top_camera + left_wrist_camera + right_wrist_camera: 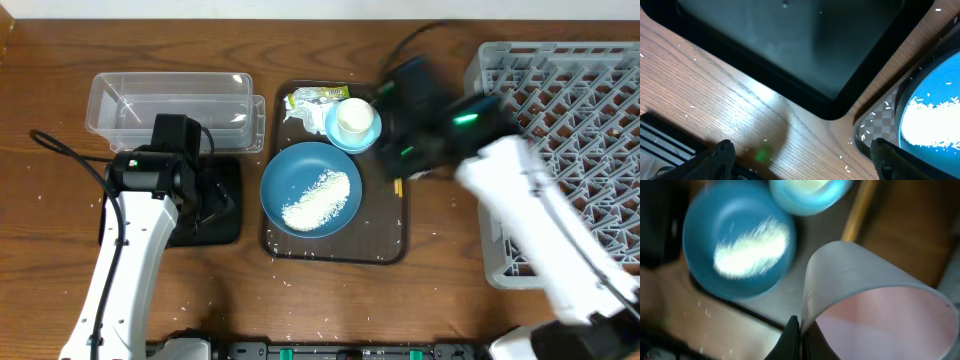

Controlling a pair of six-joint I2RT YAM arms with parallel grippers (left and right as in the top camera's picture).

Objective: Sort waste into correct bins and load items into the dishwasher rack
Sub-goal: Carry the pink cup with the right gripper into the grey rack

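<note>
I should swing, tilt and lower my right gripper with the pink cup onto the grey rack's far part [561,108], because that part lies to the gripper's right in the overhead view.
My right gripper [801,335] is shut on the rim of the pink cup [875,305] and holds it above the brown tray's right side. In the overhead view it [415,125] is blurred and hides the cup. The blue dish [312,190] holds white rice [318,198]. The white cup [352,116] sits in the light-blue bowl [368,134]. The snack wrapper [318,97] lies behind them. Chopsticks [860,210] lie at the tray's right edge. My left gripper [800,160] is open and empty over the table by the black tray [790,45]. The tissue cannot be made out.
The clear tub [170,100] stands at the back left, with the black tray [222,215] in front of it. The brown serving tray [385,250] lies in the middle. The grey rack [570,120] fills the right. Loose rice grains [865,132] dot the table and tray.
</note>
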